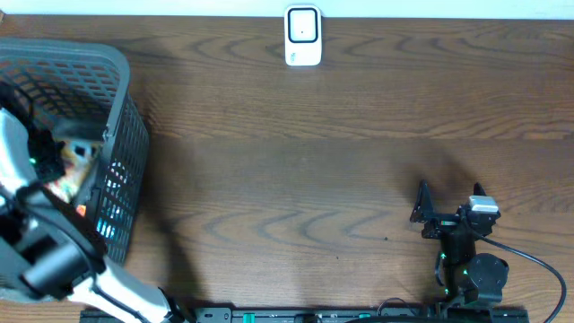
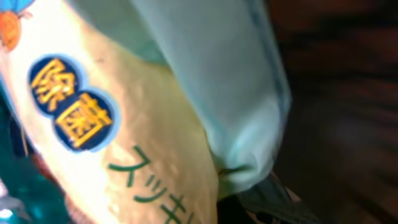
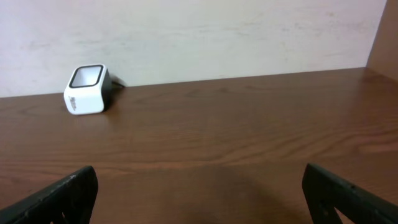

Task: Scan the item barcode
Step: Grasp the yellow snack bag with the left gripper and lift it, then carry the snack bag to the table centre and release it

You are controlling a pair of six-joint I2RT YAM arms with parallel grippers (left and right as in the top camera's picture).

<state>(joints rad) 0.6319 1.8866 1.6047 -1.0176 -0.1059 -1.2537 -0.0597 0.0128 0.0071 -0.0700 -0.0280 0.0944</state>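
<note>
My left gripper should next lift past the basket's side, then go down and release, because the tabletop near the scanner is to the gripper's right in the overhead view.
A cream packet (image 2: 130, 143) with green and yellow Japanese lettering and a pale green fold (image 2: 224, 81) fills the left wrist view, right up against the camera. My left gripper (image 1: 56, 161) is down inside the grey mesh basket (image 1: 121, 85) at the far left, shut on this packet (image 1: 79, 154); its fingers are hidden. No barcode shows. The white scanner (image 1: 303, 36) stands at the back edge of the table and also shows as the scanner (image 3: 87, 90) in the right wrist view. My right gripper (image 1: 448, 199) rests open near the front right, its jaws wide apart and nothing between them (image 3: 202, 196).
The basket holds other packaged goods, including something teal (image 1: 112, 202) by its near wall. Brown wood table (image 1: 314, 161) stretches between basket and right arm. A black cable (image 1: 538, 265) trails from the right arm's base. A pale wall (image 3: 199, 31) backs the table.
</note>
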